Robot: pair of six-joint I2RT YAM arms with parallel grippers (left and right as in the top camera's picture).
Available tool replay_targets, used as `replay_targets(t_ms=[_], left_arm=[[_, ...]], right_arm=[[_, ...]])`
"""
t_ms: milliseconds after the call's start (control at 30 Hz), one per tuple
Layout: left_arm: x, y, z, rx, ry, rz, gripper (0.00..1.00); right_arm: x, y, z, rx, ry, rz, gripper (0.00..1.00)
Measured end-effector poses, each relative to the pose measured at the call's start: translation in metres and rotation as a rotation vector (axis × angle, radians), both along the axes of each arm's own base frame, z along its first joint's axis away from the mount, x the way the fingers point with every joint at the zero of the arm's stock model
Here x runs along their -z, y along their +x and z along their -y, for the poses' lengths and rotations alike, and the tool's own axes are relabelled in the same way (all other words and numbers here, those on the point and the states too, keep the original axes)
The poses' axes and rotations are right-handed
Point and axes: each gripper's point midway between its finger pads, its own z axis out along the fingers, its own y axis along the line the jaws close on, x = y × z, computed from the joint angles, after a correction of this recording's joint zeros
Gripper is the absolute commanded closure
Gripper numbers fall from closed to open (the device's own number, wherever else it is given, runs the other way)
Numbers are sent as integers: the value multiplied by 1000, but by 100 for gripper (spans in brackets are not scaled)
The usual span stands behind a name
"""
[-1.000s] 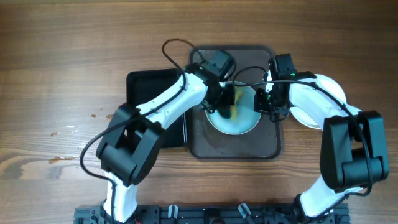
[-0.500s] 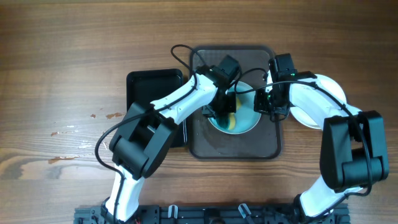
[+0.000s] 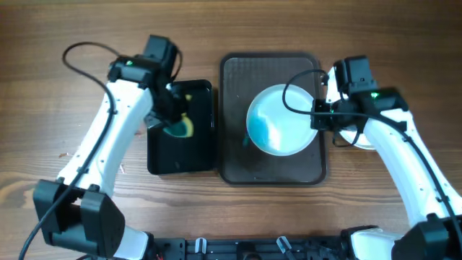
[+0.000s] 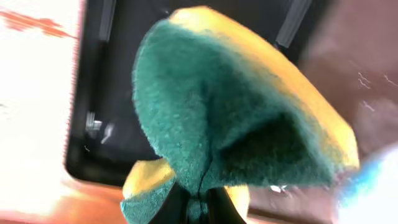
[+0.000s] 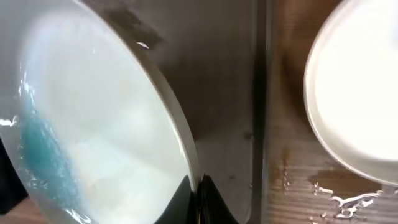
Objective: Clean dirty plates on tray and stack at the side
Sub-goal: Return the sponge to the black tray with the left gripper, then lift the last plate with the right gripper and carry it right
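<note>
I will next raise my right gripper, tip the plate over the black tray, then lower it onto the second white plate (image 3: 363, 140) (image 5: 362, 87) and release it, since that's off the trays.
A white plate (image 3: 285, 126) with a blue smear left of its centre is over the brown-grey tray (image 3: 267, 72). My right gripper (image 3: 317, 121) is shut on its right rim and seems to hold it tilted; the right wrist view shows the fingers (image 5: 199, 196) pinching the rim of the plate (image 5: 93, 118). A second white plate (image 3: 359, 139) lies on the wood right of the tray, mostly under my right arm, and shows in the right wrist view (image 5: 360, 93). My left gripper (image 3: 175, 121) is shut on a yellow-green sponge (image 3: 182, 128) over the black tray. The sponge (image 4: 236, 112) fills the left wrist view.
A glossy black tray (image 3: 162, 155) sits just left of the brown-grey tray. Water drops lie on the wood by the second plate (image 5: 323, 193). Small stains mark the table at far left (image 3: 72, 153). Cables loop above both arms.
My left arm has swung left, carrying the sponge off the plate to over the black tray. The plate, still held at its rim, has shifted slightly right and now shows uncovered.
</note>
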Motion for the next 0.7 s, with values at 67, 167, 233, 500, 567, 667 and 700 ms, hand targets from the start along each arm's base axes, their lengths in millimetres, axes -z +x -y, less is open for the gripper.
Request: replay_targets(t_ms=[67, 167, 233, 500, 567, 667, 700], left_arm=[[39, -3, -20, -50, 24, -12, 95], [89, -33, -32, -89, 2, -105, 72], [86, -42, -30, -80, -14, -140, 28], [-65, -45, -64, -153, -25, 195, 6], [-83, -59, -81, -214, -10, 245, 5], [-107, -75, -106, -312, 11, 352, 0], [-115, -80, -114, -350, 18, 388, 0]], right_arm=[[-36, 12, -26, -83, 6, 81, 96], [-62, 17, -70, -188, 24, 167, 96], [-56, 22, -106, -250, 24, 204, 96], [-41, 30, -183, -328, -335, 481, 96], [-57, 26, -189, -319, -439, 590, 96], [-94, 14, -202, -308, -619, 792, 96], [-111, 8, -210, -311, -680, 873, 96]])
